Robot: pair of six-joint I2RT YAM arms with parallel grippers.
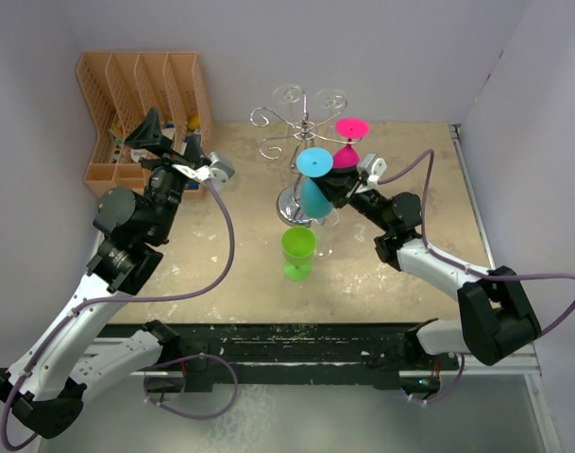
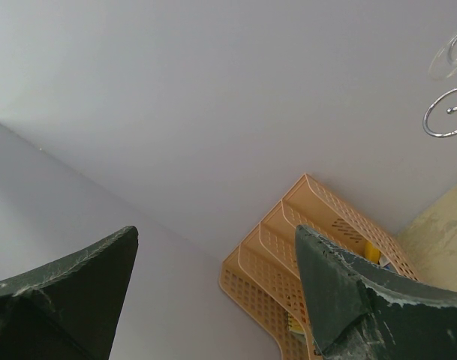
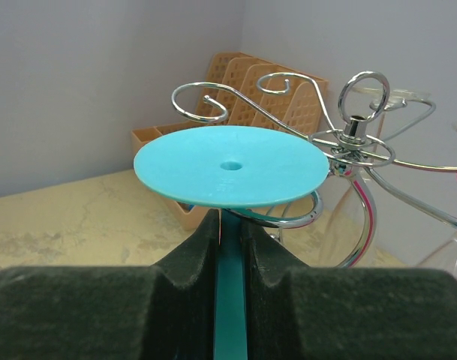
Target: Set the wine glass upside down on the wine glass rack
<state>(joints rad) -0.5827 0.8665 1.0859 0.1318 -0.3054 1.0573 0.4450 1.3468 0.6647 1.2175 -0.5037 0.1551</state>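
The right gripper needs to slide the stem outward and toward the pink wine glass into the rack's curled arm next and then let it go, because the stem still stands beside that curl.
My right gripper is shut on the stem of a cyan wine glass, held upside down with its round foot on top. The foot sits right at a curled arm of the chrome wine glass rack, whose post and ring show in the right wrist view. A pink wine glass hangs upside down on the rack's right side. A green wine glass stands upright on the table in front of the rack. My left gripper is open and empty, raised near the orange organiser.
An orange slotted file organiser stands at the back left; it also shows in the left wrist view. The rack's round base rests mid-table. White walls close in the back and both sides.
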